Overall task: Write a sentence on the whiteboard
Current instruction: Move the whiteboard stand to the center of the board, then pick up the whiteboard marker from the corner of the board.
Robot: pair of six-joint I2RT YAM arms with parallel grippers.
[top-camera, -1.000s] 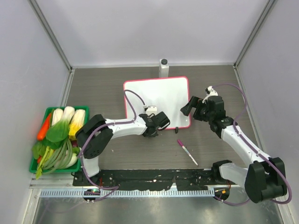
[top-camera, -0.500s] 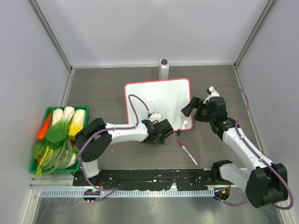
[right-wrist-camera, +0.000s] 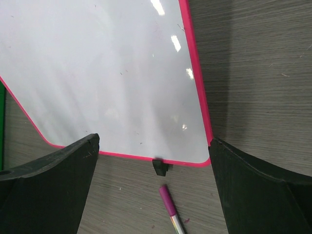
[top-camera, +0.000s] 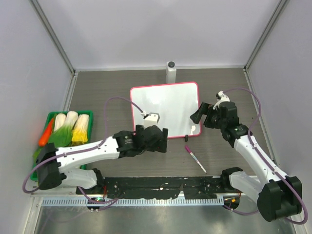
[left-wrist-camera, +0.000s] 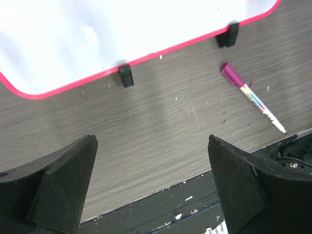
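My right gripper moves back and down past the whiteboard's near edge onto the marker's pink cap (top-camera: 189, 150) (right-wrist-camera: 168, 204) next, since the marker lies on the tabletop nearer the base.
The whiteboard (top-camera: 165, 105) lies flat at mid-table, white with a pink-red frame, and no sentence shows on its surface. My left gripper (top-camera: 152, 140) hovers by its near edge, jaws open and empty. In the left wrist view the whiteboard (left-wrist-camera: 97, 34) and a black clip foot (left-wrist-camera: 126, 75) sit ahead of the left gripper (left-wrist-camera: 151, 141). My right gripper (top-camera: 199, 115) hangs open over the board's near right corner. The right wrist view has the right gripper (right-wrist-camera: 153, 141) empty above the whiteboard (right-wrist-camera: 107, 73). A capped pink marker (top-camera: 195, 158) (left-wrist-camera: 251, 95) (right-wrist-camera: 169, 207) lies on the table.
A green tray (top-camera: 68, 113) of vegetables stands at the left. At the back edge, behind the board, is a small white post (top-camera: 170, 72). The black base plate (top-camera: 161, 184) runs along the near edge. Grey walls close in both sides.
My left gripper has opened and drawn back from the board's near edge toward the arm bases. The board shifted slightly to the right. The right arm barely moved.
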